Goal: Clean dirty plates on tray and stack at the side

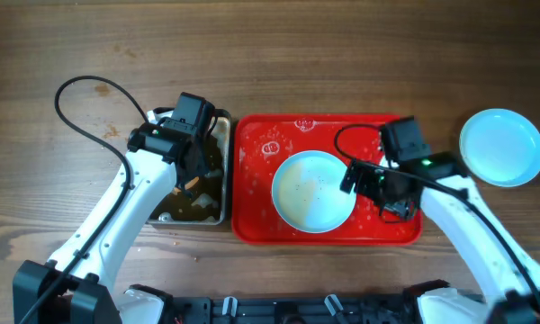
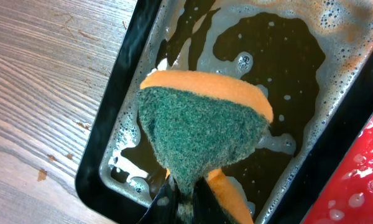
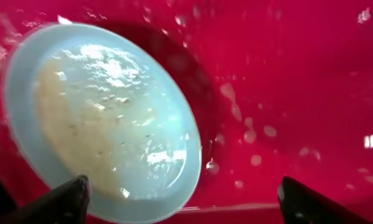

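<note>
My right gripper has the dirty plate's rim on the side facing the clean plate between its open fingers, so it needs to move down onto that rim.
A pale-blue plate (image 1: 311, 190) with a wet, soapy film and brown specks lies in the middle of the red tray (image 1: 256, 207). It also shows in the right wrist view (image 3: 99, 118), lying flat on the tray (image 3: 298, 93). A second, clean plate (image 1: 501, 147) lies on the table at the right. My right gripper (image 3: 183, 199) is open and empty, just above the tray at the dirty plate's right rim. My left gripper (image 2: 185, 202) is shut on a green-and-orange sponge (image 2: 202, 130) over the dark pan. A third plate is out of view.
A dark metal pan (image 1: 218, 193) with brownish soapy liquid sits left of the tray, also in the left wrist view (image 2: 105, 168). The tray is wet with droplets. A black cable (image 1: 81, 108) loops over the table at the left. Wooden table all round.
</note>
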Robot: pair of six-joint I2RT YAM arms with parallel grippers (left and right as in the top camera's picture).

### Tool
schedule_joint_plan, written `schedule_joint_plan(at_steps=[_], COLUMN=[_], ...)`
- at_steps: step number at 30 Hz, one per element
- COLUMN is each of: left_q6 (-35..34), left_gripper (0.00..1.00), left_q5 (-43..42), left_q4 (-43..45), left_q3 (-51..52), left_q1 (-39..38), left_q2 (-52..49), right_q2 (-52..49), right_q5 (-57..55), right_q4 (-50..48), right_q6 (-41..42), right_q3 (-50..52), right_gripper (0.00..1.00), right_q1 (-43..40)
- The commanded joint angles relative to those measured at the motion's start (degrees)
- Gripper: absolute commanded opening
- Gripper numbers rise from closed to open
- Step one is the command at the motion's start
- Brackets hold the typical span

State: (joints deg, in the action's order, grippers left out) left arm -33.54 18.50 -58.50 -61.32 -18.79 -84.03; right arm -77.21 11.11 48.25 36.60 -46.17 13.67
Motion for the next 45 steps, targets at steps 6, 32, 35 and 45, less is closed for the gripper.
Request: schedule_joint_plan(at_steps=[6, 32, 35, 45], left_q6=[0.3, 1.8, 1.8, 1.8], left_gripper=[0.04, 0.04, 0.04, 0.04], left_q5=[-0.1, -0.1, -0.1, -0.1], left_q4=[-0.8, -1.4, -1.4, -1.3], left_q3=[0.4, 0.4, 0.4, 0.4], left_q1=[0.3, 0.3, 0.3, 0.3], left_q2=[-0.5, -0.5, -0.5, -0.5], right_q2=[-13.1, -18.3, -16.7, -2.2], right_q5=[8.3, 5.9, 5.2, -18.2], right_q4=[-13.8, -31.8, -31.9, -1.1], right_q6=[4.3, 4.8, 4.3, -7.3], right_q3=[6.5, 15.8, 14.3, -12.3], right_gripper=[0.79, 0.05, 0.05, 0.04], right_q1=[0.0, 0.0, 0.0, 0.0])
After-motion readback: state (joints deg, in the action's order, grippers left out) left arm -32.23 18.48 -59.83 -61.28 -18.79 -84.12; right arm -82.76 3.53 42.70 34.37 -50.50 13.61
